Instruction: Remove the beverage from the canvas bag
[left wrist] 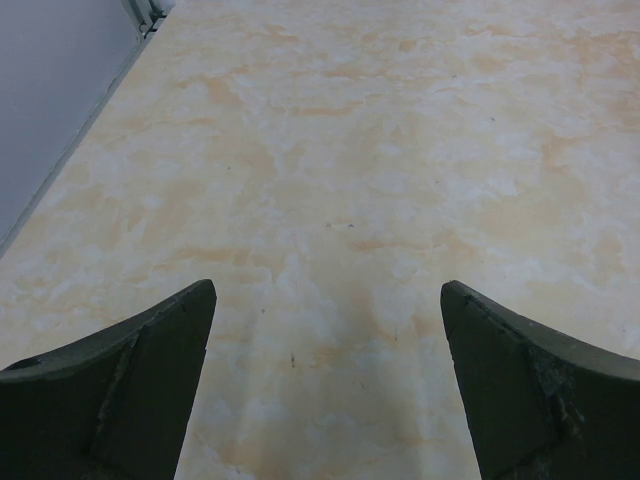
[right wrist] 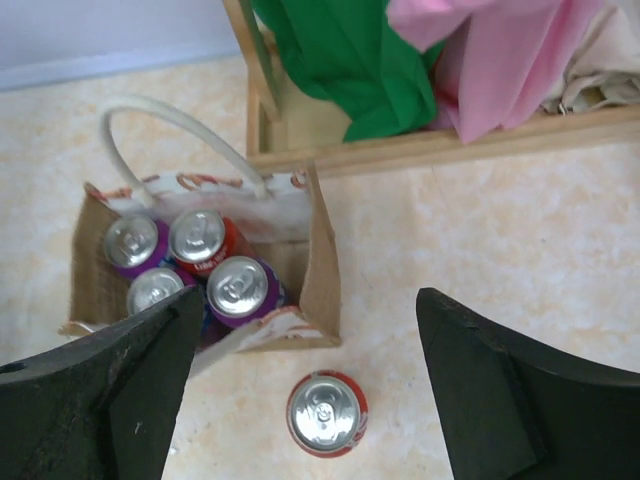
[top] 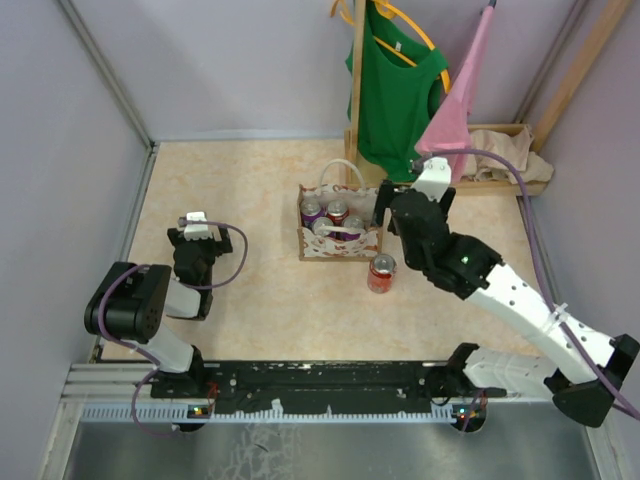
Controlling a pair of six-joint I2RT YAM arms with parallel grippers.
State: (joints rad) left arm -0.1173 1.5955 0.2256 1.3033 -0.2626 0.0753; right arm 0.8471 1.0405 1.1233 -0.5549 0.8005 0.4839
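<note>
My right gripper should next move over and down around the nearest purple can [top: 352,226] [right wrist: 239,288] below it, to its left in the top view, using the gap beside the can.
The canvas bag [top: 340,243] stands upright mid-table, cream with a red print and white loop handles [right wrist: 170,130]. Inside the canvas bag [right wrist: 322,262] stand several cans: purple ones [right wrist: 238,290] and a red one [right wrist: 200,238]. One red beverage can [top: 381,273] stands upright on the table just outside the bag's near right corner. My right gripper [top: 392,225] hovers above that red can [right wrist: 327,412], open, holding nothing [right wrist: 310,297]. My left gripper [top: 195,240] rests at the left, open over bare table [left wrist: 327,288].
A wooden rack [top: 356,90] at the back right holds a green shirt [top: 395,85] and a pink cloth [top: 462,95]. A beige cloth [top: 510,160] lies in its tray. Grey walls close in the table on the left, back and right.
</note>
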